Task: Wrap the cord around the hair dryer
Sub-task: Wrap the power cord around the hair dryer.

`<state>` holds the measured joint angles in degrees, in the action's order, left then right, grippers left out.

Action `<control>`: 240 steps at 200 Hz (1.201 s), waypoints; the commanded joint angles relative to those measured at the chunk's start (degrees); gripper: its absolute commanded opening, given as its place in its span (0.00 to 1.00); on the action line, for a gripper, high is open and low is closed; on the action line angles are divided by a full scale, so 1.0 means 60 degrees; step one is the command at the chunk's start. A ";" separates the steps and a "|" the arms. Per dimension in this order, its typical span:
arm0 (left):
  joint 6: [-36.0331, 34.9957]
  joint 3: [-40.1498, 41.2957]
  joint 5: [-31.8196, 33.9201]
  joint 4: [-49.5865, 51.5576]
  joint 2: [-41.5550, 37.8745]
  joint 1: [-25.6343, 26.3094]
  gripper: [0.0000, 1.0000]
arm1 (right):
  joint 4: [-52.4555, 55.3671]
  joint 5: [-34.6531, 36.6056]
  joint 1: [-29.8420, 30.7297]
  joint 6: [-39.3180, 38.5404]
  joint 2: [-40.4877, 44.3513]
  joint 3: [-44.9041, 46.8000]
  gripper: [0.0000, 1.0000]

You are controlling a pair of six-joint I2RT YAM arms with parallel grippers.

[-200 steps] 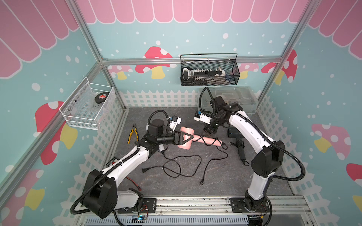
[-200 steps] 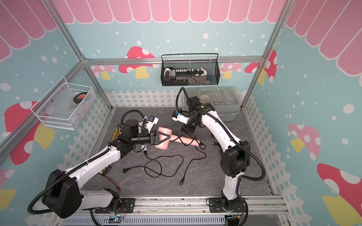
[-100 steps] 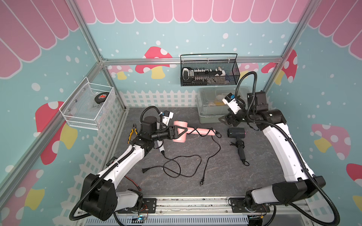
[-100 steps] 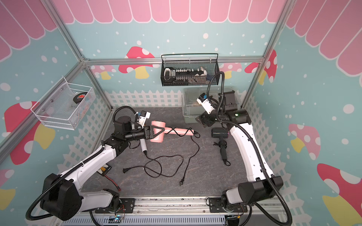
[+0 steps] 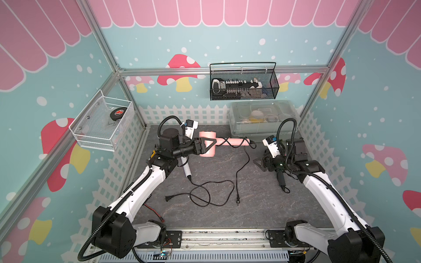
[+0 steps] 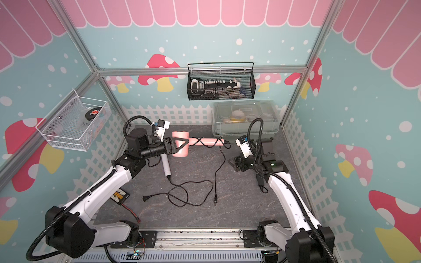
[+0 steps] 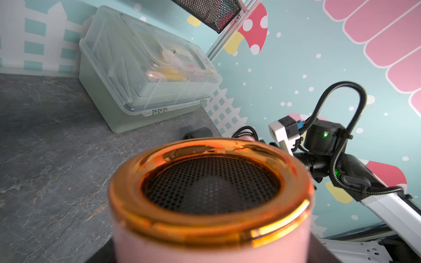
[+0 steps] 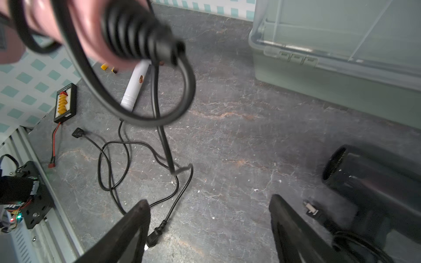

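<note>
I need to move my right gripper down and across next, toward the hanging cord of the pink hair dryer. It should take the cord just above its plug, with the unwound length above the gripper.
My left gripper is shut on the barrel of the pink hair dryer and holds it above the table near the back; the same grip shows in a top view. In the left wrist view the dryer's gold-rimmed mesh end hides the jaws. Crossed turns of the black cord lie around the handle. The rest hangs down to its plug. My right gripper stands open and empty, right of the handle end and apart from it. Its fingers frame the table and the dryer cord's plug.
A white wand-shaped appliance lies below the dryer, its own cord looped on the table. A black hair dryer lies under my right arm. A clear lidded box stands at the back right. A charger board lies front left.
My right gripper has left the dryer's handle and swung to the right side. My left gripper has carried the dryer up and toward the back, handle pointing right.
</note>
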<state>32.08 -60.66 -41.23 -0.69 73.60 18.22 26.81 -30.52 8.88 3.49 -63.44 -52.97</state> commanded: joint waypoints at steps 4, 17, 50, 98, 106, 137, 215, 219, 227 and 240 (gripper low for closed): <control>0.0020 -0.0560 0.0234 -0.0533 -0.0270 -0.0033 0.00 | -0.1853 -0.0670 0.0050 0.1055 0.0470 0.1067 0.81; 0.0086 -0.0655 0.0256 -0.0614 -0.0272 -0.0030 0.00 | -0.2270 -0.0615 0.0133 0.1176 0.0497 0.1443 0.81; 0.0103 -0.0857 0.0251 -0.0588 -0.0219 -0.0022 0.00 | -0.2652 -0.0043 0.0684 0.1054 -0.0363 0.1695 0.80; 0.0367 -0.0996 0.0388 -0.0837 -0.0251 -0.0024 0.00 | -0.4519 0.1041 0.1595 0.1850 -0.1026 0.2763 0.78; 0.0382 -0.1076 0.0384 -0.0839 -0.0226 -0.0012 0.00 | -0.4746 0.1179 0.1698 0.1967 -0.1137 0.2881 0.78; 0.0438 -0.1198 0.0564 -0.0852 -0.0200 -0.0018 0.00 | -0.5291 0.1679 0.2249 0.2121 -0.1800 0.3153 0.76; 0.0634 -0.1220 0.0530 -0.1070 -0.0149 0.0055 0.00 | -0.5581 0.4001 0.3537 0.2408 -0.3463 0.2885 0.69; 0.0652 -0.1200 0.0533 -0.1093 -0.0145 0.0056 0.00 | -0.5583 0.4128 0.3580 0.2399 -0.3582 0.2811 0.69; 0.0660 -0.1187 0.0520 -0.1115 -0.0147 0.0055 0.00 | -0.5480 0.4407 0.3676 0.2394 -0.3839 0.2638 0.67; 0.0689 -0.1168 0.0515 -0.1156 -0.0165 0.0066 0.00 | -0.5410 0.4713 0.3780 0.2382 -0.4220 0.2354 0.66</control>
<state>34.83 -65.19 -38.13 -1.76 73.60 18.41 -4.99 -8.60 30.24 17.04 -85.43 -35.31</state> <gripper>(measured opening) 0.731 0.667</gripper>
